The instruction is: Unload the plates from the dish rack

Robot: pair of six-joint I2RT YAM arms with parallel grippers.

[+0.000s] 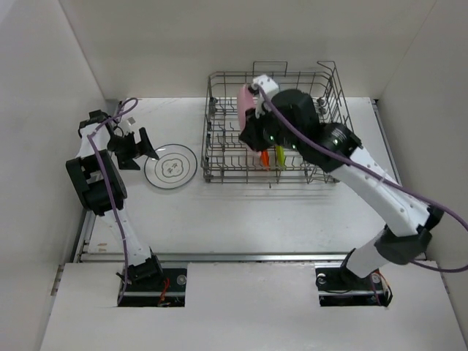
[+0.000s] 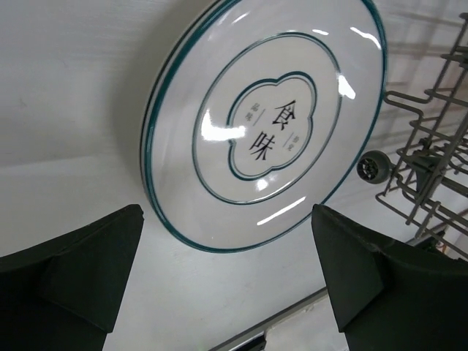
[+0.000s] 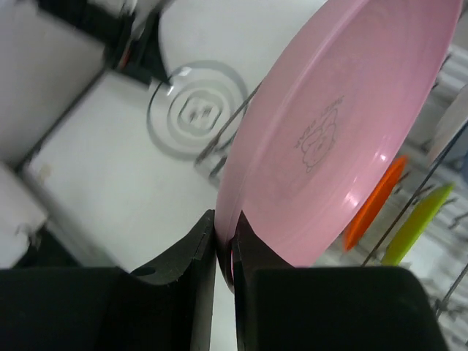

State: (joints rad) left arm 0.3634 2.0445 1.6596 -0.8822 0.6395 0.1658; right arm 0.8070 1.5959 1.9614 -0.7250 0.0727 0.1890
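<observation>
The pink plate should next go back and down with my right gripper, tilt flat and be released, as bare tabletop between rack and bar lies there.
My right gripper is shut on the rim of the pink plate and holds it on edge above the grey wire dish rack; the plate also shows in the top view. A small orange plate and a small lime green plate stand in the rack below. A white plate with a dark green rim lies flat on the table left of the rack. My left gripper is open and empty just beside that plate.
The rack's corner and a small wheel lie at the right of the left wrist view. White walls enclose the table on three sides. A metal rail runs along the table's near edge.
</observation>
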